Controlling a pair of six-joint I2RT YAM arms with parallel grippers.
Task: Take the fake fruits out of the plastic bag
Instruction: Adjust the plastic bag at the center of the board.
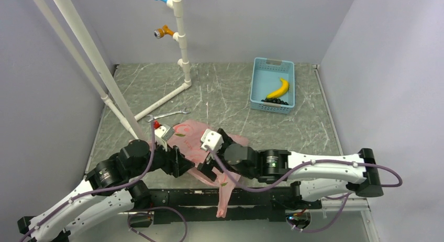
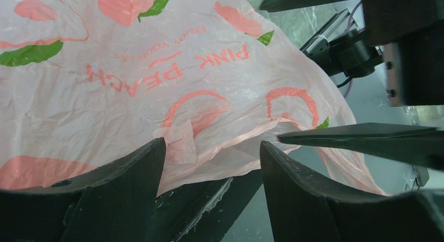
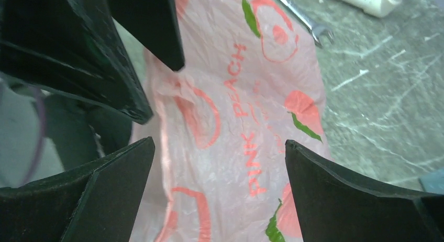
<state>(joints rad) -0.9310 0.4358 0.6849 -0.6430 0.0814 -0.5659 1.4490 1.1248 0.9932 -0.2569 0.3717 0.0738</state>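
Note:
The fold of the bag's upper edge (image 3: 165,161) is below my right gripper, the bag's opening gapes under that edge, so my open fingers should go down around it next.
The plastic bag (image 1: 191,134) lies flat and crumpled on the table near the front edge, pink with peach prints, and one end hangs over the edge. No fake fruits show in the bag; the bag's inside is hidden. My left gripper (image 1: 182,162) is at the bag's near left side. In the left wrist view it (image 2: 212,147) is open, with the bag's (image 2: 157,85) edge just past its fingertips. My right gripper (image 1: 208,167) faces it closely. In the right wrist view it (image 3: 220,147) stands wide open above the bag (image 3: 246,147), holding nothing.
A blue basket (image 1: 256,79) at the back right holds a yellow banana (image 1: 280,88) and black grapes (image 1: 276,101). A wrench (image 1: 170,114) lies just behind the bag. A white pipe rack (image 1: 180,48) stands at the back left. Both grippers' fingers are open.

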